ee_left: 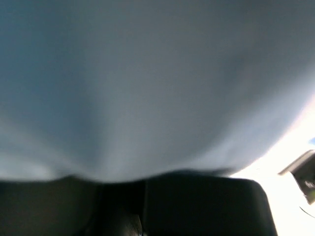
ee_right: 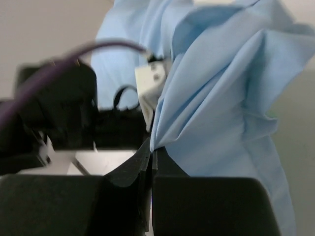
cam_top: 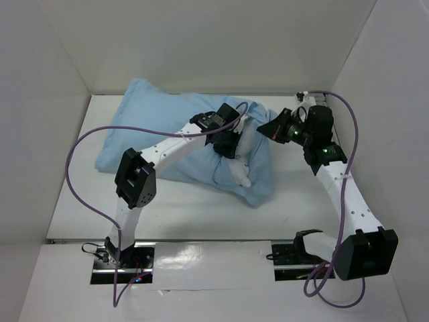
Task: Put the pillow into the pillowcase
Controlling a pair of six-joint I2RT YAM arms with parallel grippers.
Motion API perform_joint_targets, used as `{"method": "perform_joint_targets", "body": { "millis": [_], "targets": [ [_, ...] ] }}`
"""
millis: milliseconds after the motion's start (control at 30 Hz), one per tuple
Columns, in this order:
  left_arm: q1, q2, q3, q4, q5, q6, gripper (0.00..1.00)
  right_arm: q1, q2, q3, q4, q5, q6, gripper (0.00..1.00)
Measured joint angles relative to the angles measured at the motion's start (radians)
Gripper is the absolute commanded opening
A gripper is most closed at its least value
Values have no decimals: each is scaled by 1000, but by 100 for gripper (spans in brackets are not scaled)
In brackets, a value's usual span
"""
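The pillow is mostly inside, so the left gripper will next rise slightly beside the pillow's white end in the bunched opening and release.
The pillowcase lies plump on the table, plain light blue face up, with the pillow mostly inside it. A white end of the pillow sticks out of the bunched opening at the right. My left gripper presses down into that opening. In the left wrist view blurred blue-grey cloth covers its tips, and its dark finger blocks meet. My right gripper is at the opening's far right edge. It is shut on a fold of the pillowcase's rim.
White walls close in the table at the back, left and right. The table's near edge runs just in front of the arm bases. A purple cable loops left of the left arm, and another runs along the right arm.
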Motion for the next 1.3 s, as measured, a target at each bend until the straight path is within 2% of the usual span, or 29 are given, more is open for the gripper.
{"method": "perform_joint_targets", "body": {
  "millis": [167, 200, 300, 333, 367, 400, 433, 567, 600, 667, 700, 800, 833, 867, 900, 933, 1000, 1033, 1267, 1300],
  "targets": [
    [14, 26, 62, -80, 50, -57, 0, 87, -2, -122, -21, 67, -31, 0],
    [18, 26, 63, -82, 59, -64, 0, 98, 17, -136, -31, 89, -33, 4],
    [24, 26, 63, -84, 78, -95, 0, 109, 58, -141, -78, 166, -38, 25],
    [25, 26, 63, -82, 80, -108, 0, 111, 61, -136, -103, 203, -43, 49],
    [26, 26, 63, -79, 84, -115, 0, 111, 61, -126, -129, 241, -41, 63],
    [26, 26, 63, -75, 86, -120, 0, 111, 61, -108, -161, 278, -48, 72],
    [26, 26, 63, -70, 87, -131, 0, 111, 59, -83, -190, 319, -54, 77],
    [16, 26, 69, -57, 86, -163, 0, 111, 17, 17, -285, 477, -72, 78],
    [16, 30, 81, -59, 87, -167, 0, 111, -6, 31, -306, 510, -72, 76],
    [14, 38, 112, -62, 85, -176, 0, 111, -53, 48, -354, 554, -72, 69],
    [14, 45, 130, -63, 83, -184, 0, 111, -78, 55, -383, 573, -72, 58],
    [15, 64, 180, -69, 79, -191, 0, 113, -132, 61, -448, 585, -64, 47],
    [14, 67, 193, -76, 77, -190, 8, 115, -142, 58, -462, 576, -56, 47],
    [14, 67, 205, -88, 75, -189, 21, 119, -149, 50, -472, 567, -48, 47],
    [13, 67, 216, -101, 74, -184, 44, 126, -156, 36, -475, 561, -38, 51],
    [12, 66, 229, -111, 72, -175, 53, 137, -166, 8, -475, 554, -23, 60],
    [10, 58, 248, -126, 86, -182, 63, 158, -177, -58, -484, 536, 9, 62],
    [7, 47, 249, -135, 92, -180, 71, 165, -177, -86, -485, 527, 23, 62],
    [-9, -116, 180, -214, 84, -154, 75, 236, -118, -180, -448, 486, 147, 62],
    [-15, -149, 157, -222, 77, -150, 78, 257, -105, -184, -439, 490, 163, 63]
  ]
}}
